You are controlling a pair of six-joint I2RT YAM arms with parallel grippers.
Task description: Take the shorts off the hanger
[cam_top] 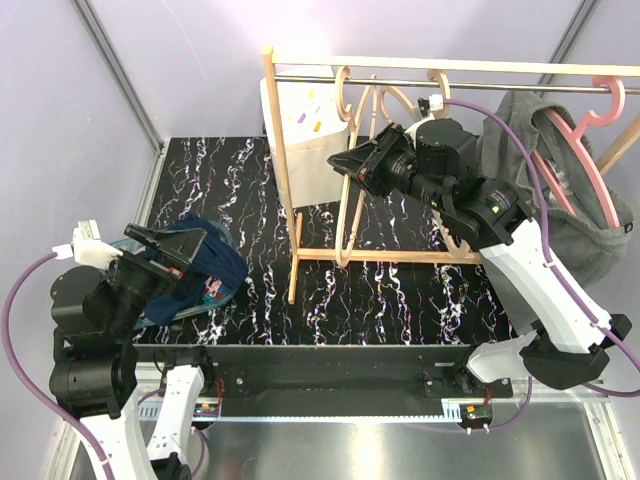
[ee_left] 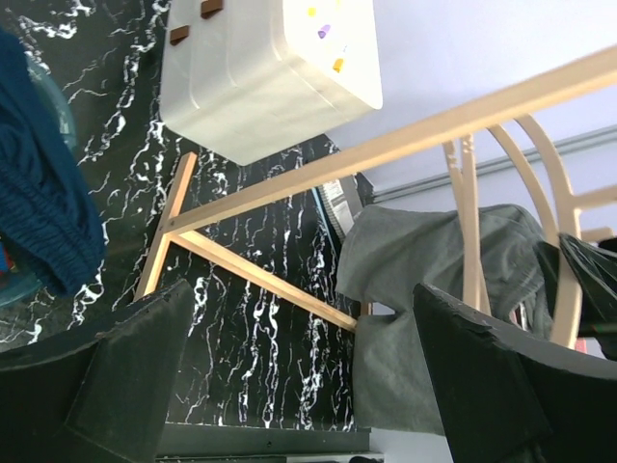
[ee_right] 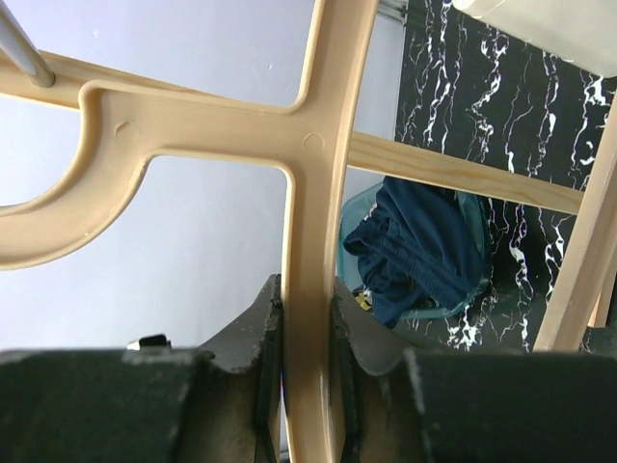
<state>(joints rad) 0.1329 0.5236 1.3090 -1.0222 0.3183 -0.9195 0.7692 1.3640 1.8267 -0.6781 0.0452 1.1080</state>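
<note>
My right gripper moves outward toward the rack's metal bar (cam_top: pixel 403 82) (ee_right: pixel 23 46) next and releases the beige hanger's side, since the hanger is bare.
My right gripper (cam_top: pixel 347 166) is shut on the vertical bar of a bare beige hanger (ee_right: pixel 318 145) that hangs on the rack; its fingers (ee_right: pixel 268 318) press the bar from both sides. Dark grey shorts (cam_top: pixel 590 215) drape over a pink hanger (cam_top: pixel 583 150) at the rack's right end, and also show in the left wrist view (ee_left: pixel 424 289). Navy blue shorts (cam_top: pixel 205 262) lie heaped in a teal basket (ee_right: pixel 352 217) at the table's left, over cartoon-print shorts (cam_top: pixel 214 291). My left gripper (ee_left: pixel 308 386) hovers by that heap, open and holding nothing.
A wooden rack (cam_top: pixel 430 65) with a metal rail stands at the back of the black marbled table (cam_top: pixel 400 300). A white box (cam_top: pixel 310 130) stands at its left end. More beige hangers (cam_top: pixel 400 100) hang behind my right gripper. Grey walls enclose the table.
</note>
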